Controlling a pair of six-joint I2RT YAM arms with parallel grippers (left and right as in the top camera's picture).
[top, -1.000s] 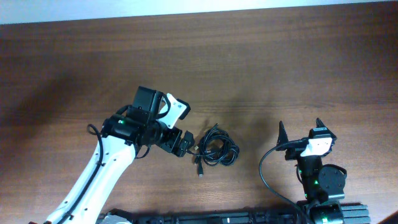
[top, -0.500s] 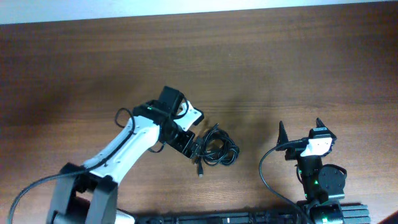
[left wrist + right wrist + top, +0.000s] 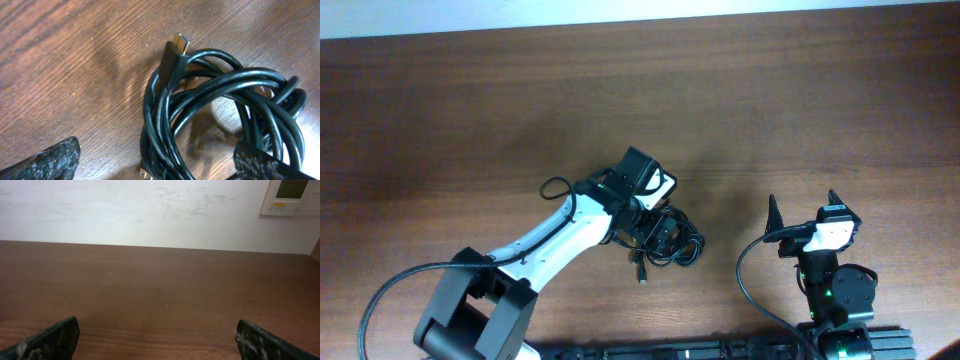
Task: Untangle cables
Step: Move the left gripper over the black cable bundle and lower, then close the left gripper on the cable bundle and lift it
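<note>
The strands run between my open fingers. My left gripper needs to go down around them behind the gold-tipped plug next and close on the bundle.
The cables (image 3: 672, 240) are a bundle of thin black cords in tangled loops on the wooden table, with a plug end (image 3: 642, 272) trailing toward the front. In the left wrist view the bundle (image 3: 220, 115) takes up the middle and right, and a gold-tipped plug (image 3: 176, 50) points away. My left gripper (image 3: 655, 228) is open right over the bundle, one finger (image 3: 47, 162) on each side of the coils. My right gripper (image 3: 802, 212) is open and empty at the front right, well apart from the cables; its fingertips (image 3: 55, 337) frame bare table.
The brown wooden table (image 3: 770, 110) stretches to a white wall (image 3: 150, 210) at the back. A thick black cord (image 3: 750, 280) of the right arm loops near the front edge. A wall panel (image 3: 292, 195) hangs at the far right.
My left arm has swung right and brought its open gripper from beside the bundle's left edge to directly over it. The right arm has not moved.
</note>
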